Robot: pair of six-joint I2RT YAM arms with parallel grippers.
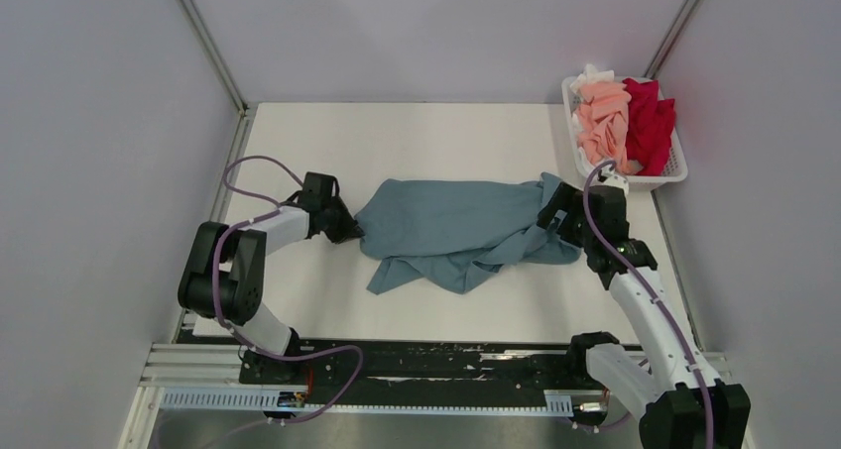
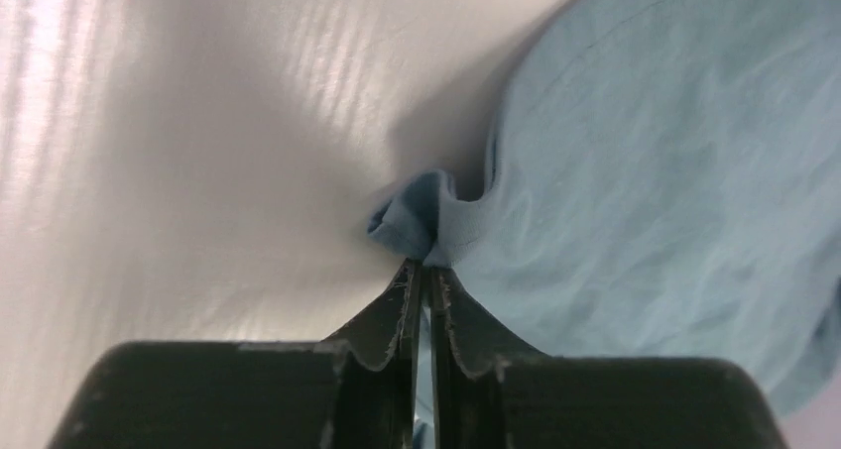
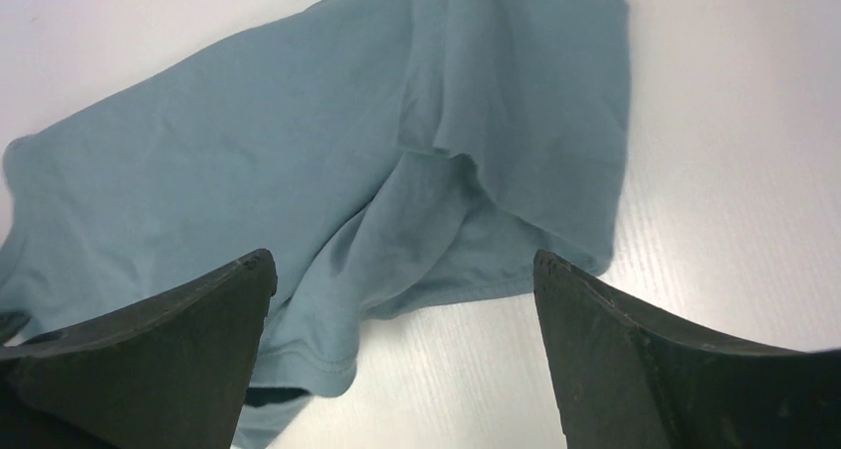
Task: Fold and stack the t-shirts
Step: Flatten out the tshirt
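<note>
My right gripper is going to move back, down and to the left in the top view, onto the t-shirt's near folded hem (image 1: pixel 489 267) (image 3: pixel 332 368), because the hem's edge is raised there.
A dusty blue-grey t-shirt (image 1: pixel 456 229) lies crumpled across the middle of the white table. My left gripper (image 1: pixel 349 227) is at its left edge, shut on a pinched fold of the cloth (image 2: pixel 421 221); the jaws stand nearly together with fabric bunched at their tips (image 2: pixel 424 264). At the shirt's right end my right gripper (image 1: pixel 551 214) hangs open high above the cloth (image 3: pixel 397 171), with a hem and bare table in view between its fingers (image 3: pixel 402 271). Salmon pink (image 1: pixel 603 122), crimson red (image 1: pixel 651 122) and white (image 1: pixel 593 75) t-shirts are heaped in the basket.
The white slatted plastic basket (image 1: pixel 662 179) stands at the table's back right corner, close behind the right arm. Grey walls enclose the table (image 1: pixel 327 300) on three sides. A black rail with the arm bases runs along the near edge.
</note>
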